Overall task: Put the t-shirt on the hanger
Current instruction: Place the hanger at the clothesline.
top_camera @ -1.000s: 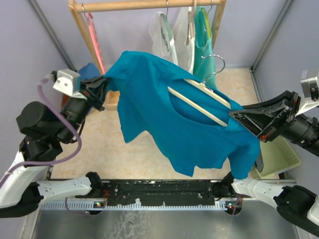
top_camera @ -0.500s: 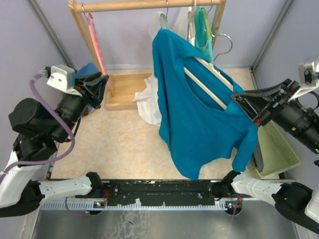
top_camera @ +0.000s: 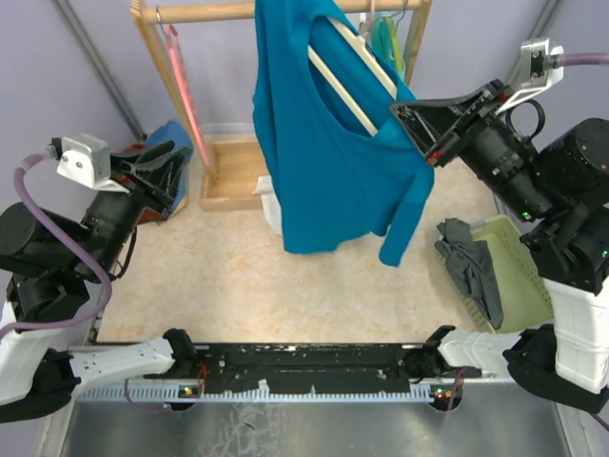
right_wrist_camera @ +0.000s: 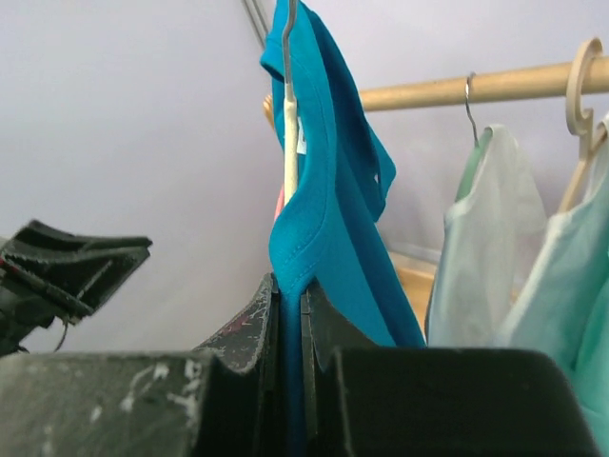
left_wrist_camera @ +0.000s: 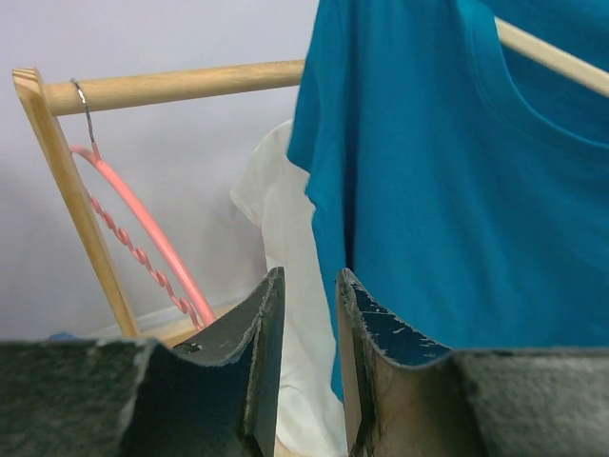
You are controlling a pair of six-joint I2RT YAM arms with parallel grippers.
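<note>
I will next move my right gripper outward and down, hook the hanger over that bare part [right_wrist_camera: 421,93] of the bar, then release the shirt, since the bar is bare beside the white garments.
The teal-blue t-shirt [top_camera: 314,162] hangs on the cream hanger [top_camera: 347,90], raised high against the wooden rail [top_camera: 209,11]. My right gripper [top_camera: 404,114] is shut on the shirt's shoulder over the hanger's right end. In the right wrist view the teal fabric [right_wrist_camera: 333,209] is pinched between the jaws [right_wrist_camera: 290,281], with the hanger [right_wrist_camera: 290,143] just above. My left gripper [top_camera: 179,157] is at the left, apart from the shirt. In the left wrist view it [left_wrist_camera: 309,281] stands slightly open and empty, facing the shirt [left_wrist_camera: 457,190] and the hanger bar [left_wrist_camera: 552,57].
A pink hanger [top_camera: 183,86] hangs at the rail's left end, and white and mint garments [top_camera: 385,43] at its right. The rack's wooden base tray [top_camera: 233,176] looks empty. A pale green basket [top_camera: 533,286] with a grey cloth [top_camera: 471,267] sits right.
My left gripper let go of the shirt's sleeve and drew back to the left. My right arm swung the shirt and hanger up and back to the rail.
</note>
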